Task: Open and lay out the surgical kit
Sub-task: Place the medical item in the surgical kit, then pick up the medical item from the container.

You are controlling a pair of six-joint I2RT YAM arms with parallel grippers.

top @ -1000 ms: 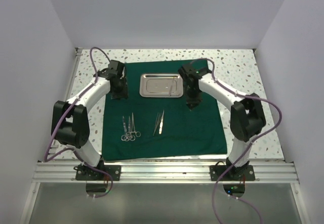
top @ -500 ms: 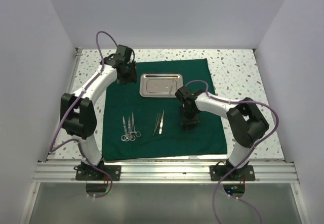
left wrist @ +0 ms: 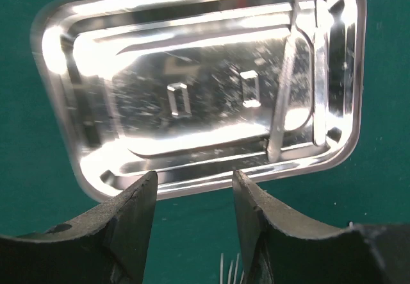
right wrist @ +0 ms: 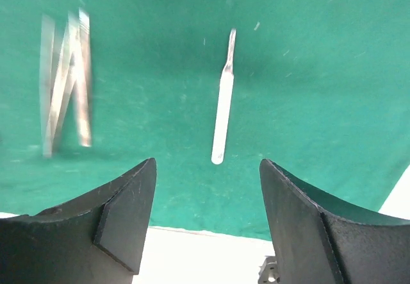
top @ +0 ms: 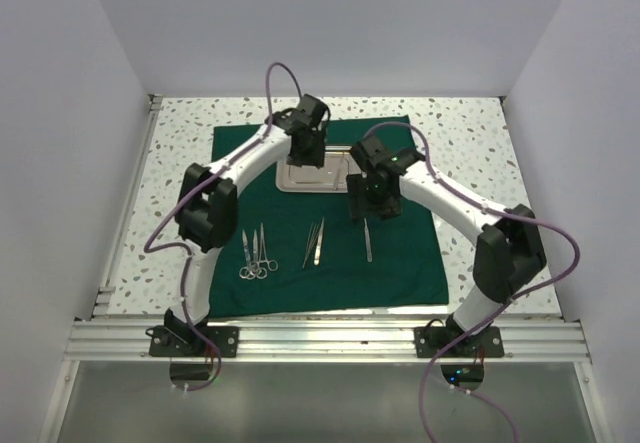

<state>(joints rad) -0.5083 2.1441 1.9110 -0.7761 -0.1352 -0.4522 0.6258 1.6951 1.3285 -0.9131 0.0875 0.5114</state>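
I should next move my left gripper to its right in the top view and lower it to close, because the near end of the inner silver strip is below, that way.
The dark green cloth (top: 400, 263) of the surgical kit lies spread flat. The steel tray (top: 332, 176) sits at its far middle; in the left wrist view the tray (left wrist: 192, 85) shows a slim silver strip (left wrist: 285, 98) along its right side. My left gripper (top: 305, 155) hovers over the tray's near rim, open and empty (left wrist: 193, 178). Scissors and forceps (top: 257, 255), tweezers (top: 314, 243) and a slim silver tool (top: 367, 240) lie in a row on the cloth. My right gripper (top: 372, 201) is above that slim tool (right wrist: 223, 114), open (right wrist: 206, 165), holding nothing.
White speckled tabletop (top: 480, 133) borders the cloth on the left, right and far sides, with white walls around it. The cloth's near edge and bare table (right wrist: 192, 258) show under the right gripper. The tweezers (right wrist: 64, 85) look blurred at the left of the right wrist view.
The left arm swung right from the cloth's far left corner to over the tray. The right gripper opened, leaving the slim tool on the cloth, and pulled back toward the tray.
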